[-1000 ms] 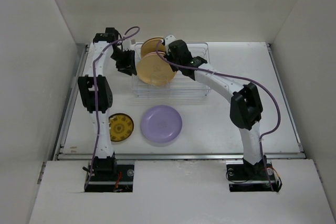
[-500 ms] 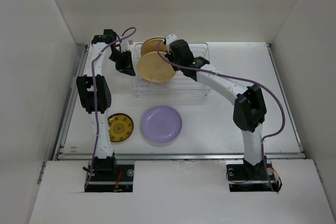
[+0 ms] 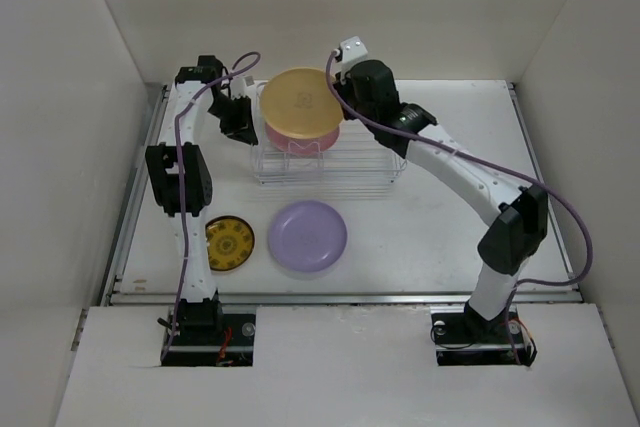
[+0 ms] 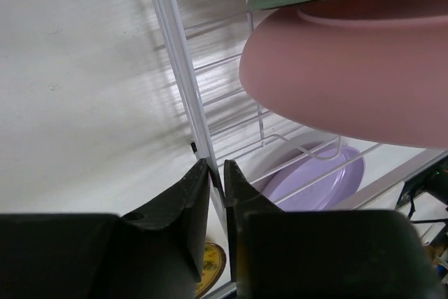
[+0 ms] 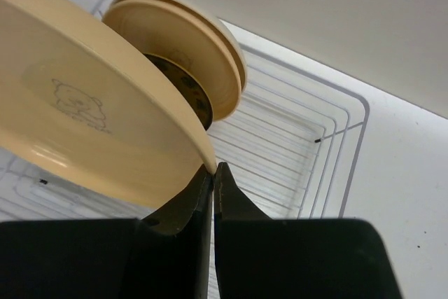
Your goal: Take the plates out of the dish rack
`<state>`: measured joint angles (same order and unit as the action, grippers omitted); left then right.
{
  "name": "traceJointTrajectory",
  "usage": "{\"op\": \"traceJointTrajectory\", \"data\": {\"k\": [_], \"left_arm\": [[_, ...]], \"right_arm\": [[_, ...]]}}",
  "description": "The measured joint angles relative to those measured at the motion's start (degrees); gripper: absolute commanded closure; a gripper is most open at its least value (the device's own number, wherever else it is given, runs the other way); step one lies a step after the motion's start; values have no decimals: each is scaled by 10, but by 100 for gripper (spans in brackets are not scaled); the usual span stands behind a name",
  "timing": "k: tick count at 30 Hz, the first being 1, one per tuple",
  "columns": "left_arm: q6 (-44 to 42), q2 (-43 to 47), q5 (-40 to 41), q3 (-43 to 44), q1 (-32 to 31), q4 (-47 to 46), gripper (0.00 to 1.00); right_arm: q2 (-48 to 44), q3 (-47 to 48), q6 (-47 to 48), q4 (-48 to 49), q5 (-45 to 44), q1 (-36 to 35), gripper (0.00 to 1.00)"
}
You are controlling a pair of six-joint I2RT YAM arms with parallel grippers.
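Observation:
The right gripper swings back past the rack [image 3: 350, 175] next. It lowers the tan-yellow plate onto the lavender plate [image 3: 308, 237] and releases it, since that one lies flat outside the rack.
My right gripper [image 3: 337, 99] is shut on the rim of a tan-yellow plate [image 3: 300, 102] and holds it, face up, above the left half of the dish rack [image 3: 350, 175]. The right wrist view shows the fingertips [image 5: 222, 176] pinching that plate's edge [image 5: 91, 124], with a cream plate [image 5: 178, 33] standing behind it in the rack [image 5: 294, 138]. A pink plate [image 3: 300, 138] stands in the rack under the held plate and also shows in the left wrist view [image 4: 350, 75]. My left gripper [image 3: 242, 124] is shut on the rack's left edge wire [image 4: 175, 47]. A lavender plate [image 3: 308, 237] lies on the table.
A small yellow patterned dish [image 3: 230, 243] lies left of the lavender plate, near the left arm's column. White walls enclose the table on three sides. The rack's right half holds no plates that I can see.
My right arm has lifted the tan-yellow plate up out of the rack and turned it flatter. The pink plate now shows beneath it. The left gripper has stayed on the rack's edge.

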<state>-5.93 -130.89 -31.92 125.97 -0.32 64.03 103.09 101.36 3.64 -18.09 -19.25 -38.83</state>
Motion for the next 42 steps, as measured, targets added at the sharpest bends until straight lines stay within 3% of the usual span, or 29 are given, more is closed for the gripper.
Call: {"op": "traceJointTrajectory", "data": {"k": [1,6,8,11,17,23,27,28,31,37,42], "left_arm": [[-2,0,2,0,0,0,81],[-14,2,40,-3,-7,0,68],[-21,2,59,-4,-11,-2,64],[-34,12,89,-8,-16,-7,50],[-73,75,139,-18,-28,-42,42],[-126,148,199,-18,-56,-84,36],[-147,162,216,-17,-76,-92,34],[-151,162,217,-17,-82,-92,34],[-167,162,224,-17,-96,-90,34],[-199,155,240,-17,-126,-94,34],[-221,130,256,-17,-148,-118,42]], "right_arm": [[-10,0,-5,-3,2,0,100],[-68,-15,-26,-61,73,1,100],[-95,-39,-40,-99,120,-1,100],[-127,-108,-64,-145,186,-13,100],[-114,-230,-116,-208,256,-54,100],[-49,-228,-160,-217,265,-58,99],[-2,-219,-179,-221,265,-58,31],[5,-219,-184,-223,263,-58,26],[5,-218,-189,-237,246,-60,18],[-51,-216,-202,-250,212,-63,15],[-143,-213,-206,-245,177,-63,15]]}}
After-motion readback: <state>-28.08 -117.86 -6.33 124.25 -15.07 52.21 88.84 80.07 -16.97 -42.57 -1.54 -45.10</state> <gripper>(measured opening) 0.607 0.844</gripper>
